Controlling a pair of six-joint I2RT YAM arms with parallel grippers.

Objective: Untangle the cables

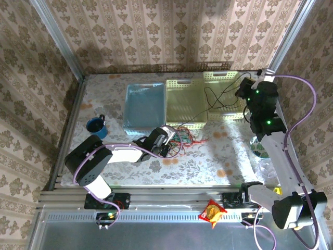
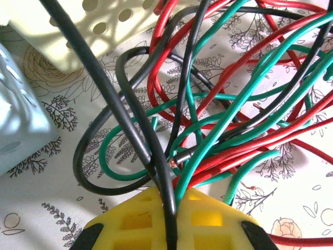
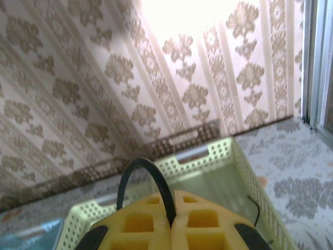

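My right gripper will tilt its fingers down next, lower into the middle of the basket and release the cable, because black loops are already in the end yellow-green basket [image 1: 225, 98] [image 3: 213, 185] below.
A tangle of red, green and black cables [image 1: 183, 137] lies on the floral table in front of the baskets. My left gripper [image 1: 165, 137] sits at its left edge. In the left wrist view its yellow fingers [image 2: 130, 221] are shut on a black cable [image 2: 167, 208], with a green cable [image 2: 183, 190] pinched beside it, and the knot [image 2: 229, 120] spreads just ahead. My right gripper [image 1: 244, 91] is raised over the far-right basket. Its yellow fingers [image 3: 208, 224] are shut on a black cable [image 3: 139, 165] that arches up from them. This strand [image 1: 218, 96] trails back across the baskets toward the tangle.
A blue basket [image 1: 144, 107] and two pale yellow-green baskets [image 1: 184, 104] [image 1: 225, 78] stand along the back. A blue mug [image 1: 96, 126] sits at the left. A snack packet [image 1: 213, 212] lies on the front rail. Small items [image 1: 260, 148] lie by the right arm.
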